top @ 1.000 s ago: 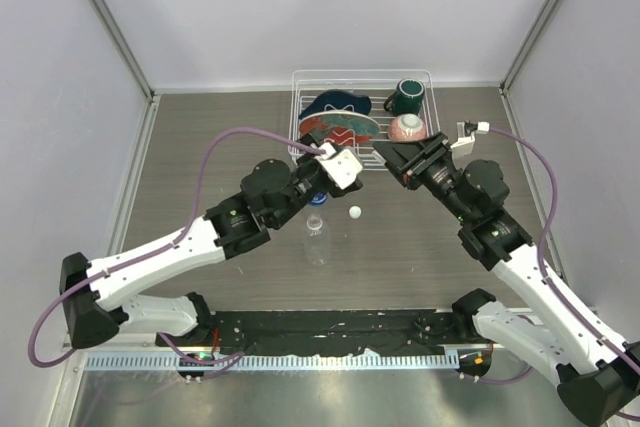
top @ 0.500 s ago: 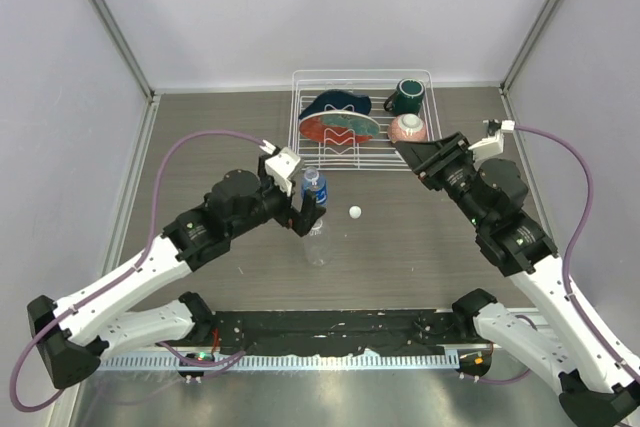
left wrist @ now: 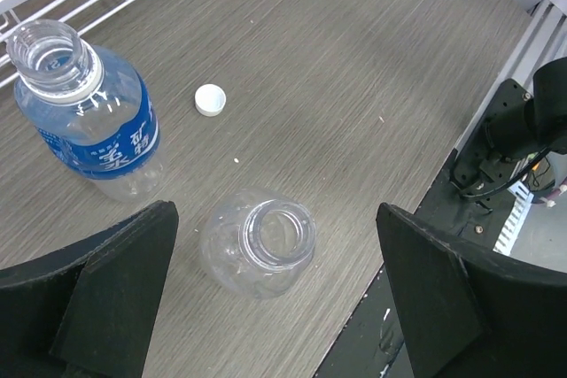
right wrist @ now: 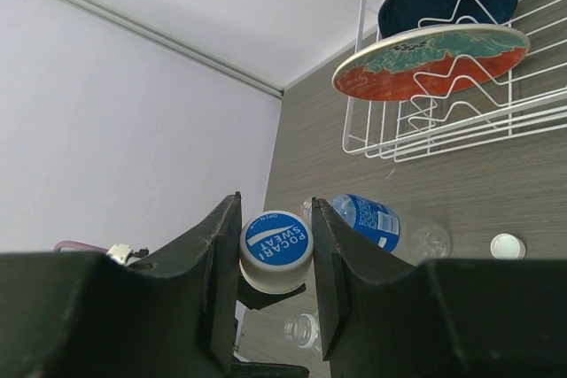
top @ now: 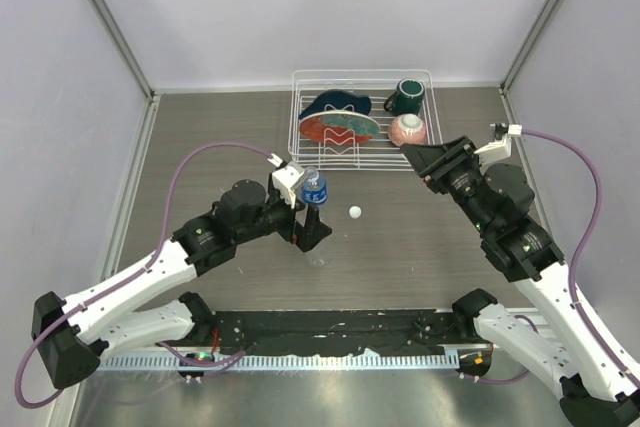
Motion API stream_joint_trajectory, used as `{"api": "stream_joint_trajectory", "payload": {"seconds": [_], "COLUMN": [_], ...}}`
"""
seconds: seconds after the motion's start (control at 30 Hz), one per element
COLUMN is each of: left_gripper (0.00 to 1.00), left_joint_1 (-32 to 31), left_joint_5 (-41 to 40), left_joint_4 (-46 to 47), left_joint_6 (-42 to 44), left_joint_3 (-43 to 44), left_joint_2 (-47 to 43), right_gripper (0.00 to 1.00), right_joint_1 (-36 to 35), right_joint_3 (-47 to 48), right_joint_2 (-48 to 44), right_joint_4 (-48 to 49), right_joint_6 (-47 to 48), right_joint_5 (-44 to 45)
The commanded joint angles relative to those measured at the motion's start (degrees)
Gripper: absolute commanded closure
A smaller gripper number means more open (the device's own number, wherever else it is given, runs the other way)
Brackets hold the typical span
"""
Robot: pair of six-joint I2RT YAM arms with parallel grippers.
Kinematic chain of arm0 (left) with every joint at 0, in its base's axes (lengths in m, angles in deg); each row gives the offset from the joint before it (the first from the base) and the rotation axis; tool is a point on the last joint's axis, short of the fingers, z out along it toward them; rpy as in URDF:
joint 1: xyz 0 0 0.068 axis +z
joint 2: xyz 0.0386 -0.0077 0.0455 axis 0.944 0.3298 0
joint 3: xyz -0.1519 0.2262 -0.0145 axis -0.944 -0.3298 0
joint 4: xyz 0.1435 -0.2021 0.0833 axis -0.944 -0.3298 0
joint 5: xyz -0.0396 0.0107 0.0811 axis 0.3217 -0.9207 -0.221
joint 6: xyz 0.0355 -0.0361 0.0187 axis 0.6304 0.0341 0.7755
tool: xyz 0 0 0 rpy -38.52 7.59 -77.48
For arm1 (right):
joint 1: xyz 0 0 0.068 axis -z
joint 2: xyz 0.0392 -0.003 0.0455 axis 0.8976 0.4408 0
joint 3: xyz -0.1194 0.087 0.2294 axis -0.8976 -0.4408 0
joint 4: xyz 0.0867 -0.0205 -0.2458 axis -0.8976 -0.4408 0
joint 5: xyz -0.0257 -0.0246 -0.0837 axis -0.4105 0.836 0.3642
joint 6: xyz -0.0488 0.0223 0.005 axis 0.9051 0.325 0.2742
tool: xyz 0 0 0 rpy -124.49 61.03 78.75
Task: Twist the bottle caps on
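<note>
To get around the plain bottle's open neck [left wrist: 280, 234], already showing between its spread fingers, my left gripper should lower a little first, then close on that neck.
The labelled bottle [top: 314, 187] stands upright with its neck open; it also shows in the left wrist view [left wrist: 89, 112] and the right wrist view [right wrist: 381, 223]. The plain bottle [left wrist: 259, 241] stands upright and uncapped just below my left gripper [left wrist: 275, 307], which is open wide and empty. In the top view that gripper [top: 308, 222] partly hides the plain bottle [top: 318, 252]. A white cap [top: 354, 212] lies loose on the table to the right of the bottles [left wrist: 210, 99]. My right gripper [right wrist: 275, 254] is shut on a blue-topped cap [right wrist: 275, 250], held in the air at the right [top: 418, 159].
A white wire dish rack [top: 425, 77] at the back holds a dark blue plate [top: 338, 104], a red and teal plate [top: 335, 128], a dark green mug [top: 407, 97] and a pink bowl [top: 407, 128]. A black rail [top: 340, 327] runs along the near table edge.
My left arm has swung back from the rack and down over the plain bottle, uncovering the labelled bottle. My right arm has drawn back to the right with the cap.
</note>
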Motion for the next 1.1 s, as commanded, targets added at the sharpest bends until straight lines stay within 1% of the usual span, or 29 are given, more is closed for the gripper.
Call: {"api": "stream_joint_trajectory", "payload": {"seconds": [0.0, 0.2, 0.23, 0.3, 0.33, 0.4, 0.43, 0.5, 0.7, 0.73, 0.8, 0.83, 0.87, 0.9, 0.93, 0.97, 1.0, 1.03, 1.07], "left_gripper": [0.02, 0.13, 0.18, 0.25, 0.33, 0.41, 0.49, 0.55, 0.64, 0.65, 0.67, 0.69, 0.7, 0.73, 0.74, 0.76, 0.8, 0.81, 0.85], "left_joint_1": [0.17, 0.17, 0.17, 0.17, 0.17, 0.08, 0.08, 0.17, 0.17, -0.01, -1.5, -2.03, -3.69, -4.57, -5.62, -7.64, -8.44, -9.67, -9.94], "left_joint_5": [0.34, -1.16, -1.25, -1.95, -1.86, -1.78, -1.69, -1.77, -2.39, -2.65, -3.88, -4.41, -4.93, -5.03, -6.33, -6.61, -6.61, -8.18, -7.93], "left_joint_4": [5.65, 7.59, 8.03, 9.25, 9.52, 10.58, 10.75, 10.76, 8.74, 8.3, 5.41, 4.18, 0.86, -1.18, -3.37, -7.92, -10.31, -14.6, -16.47], "left_joint_6": [0.62, -0.52, -0.52, 0.1, 0.27, 0.71, 0.97, 1.24, 3.35, 4.83, 6.94, 9.56, 11.24, 12.91, 16.41, 18.45, 19.77, 21.53, 22.41], "left_joint_3": [-2.51, -3.83, -3.92, -3.84, -3.75, -3.57, -3.4, -2.87, -2.43, -2.34, -0.42, 0.46, 2.04, 5.45, 7.83, 9.94, 14.49, 16.53, 18.38], "left_joint_2": [-1.06, -0.19, -0.01, 0.69, 0.78, 1.48, 1.75, 2.36, 4.12, 4.56, 5.61, 6.14, 8.06, 9.21, 10.96, 14.11, 16.23, 18.08, 21.93], "right_gripper": [0.92, 0.92, 0.92, 0.93, 0.93, 0.93, 0.93, 0.93, 0.93, 0.93, 0.94, 0.94, 0.94, 0.94, 0.94, 0.94, 0.94, 0.94, 0.94], "right_joint_1": [0.21, 0.3, 0.21, 0.21, 0.21, 0.21, 0.21, 0.3, 0.21, 0.21, 0.21, 0.21, 0.13, 0.21, 0.21, 0.21, 0.13, 0.3, 0.21], "right_joint_3": [1.85, 1.76, 1.67, 1.5, 1.32, 1.06, 0.88, 0.62, 0.44, 0.44, 0.35, 0.27, 0.27, 0.35, 0.35, 0.44, 0.53, 0.53, 0.62], "right_joint_2": [-0.74, -1.18, -1.18, -1.1, -1.01, -1.01, -1.18, -1.53, -2.15, -2.15, -2.32, -2.32, -2.32, -2.32, -2.32, -2.32, -2.41, -2.41, -2.59], "right_joint_4": [0.9, 0.55, 0.55, 0.46, 0.55, 0.55, 0.64, 0.64, 0.29, 0.2, 0.2, 0.2, 0.2, 0.2, 0.11, 0.02, -0.15, -0.33, -1.03], "right_joint_6": [1.17, 1.17, 1.17, 0.91, 0.91, 0.56, 0.64, 0.55, 0.55, 0.55, 0.55, 0.38, 0.38, 0.29, 0.29, 0.29, 0.46, 0.47, 0.81], "right_joint_5": [1.25, 1.87, 1.87, 1.6, 1.52, 1.25, 1.16, 1.34, 1.6, 1.6, 1.69, 1.69, 1.78, 1.78, 2.04, 2.22, 2.39, 3.35, 3.88]}}
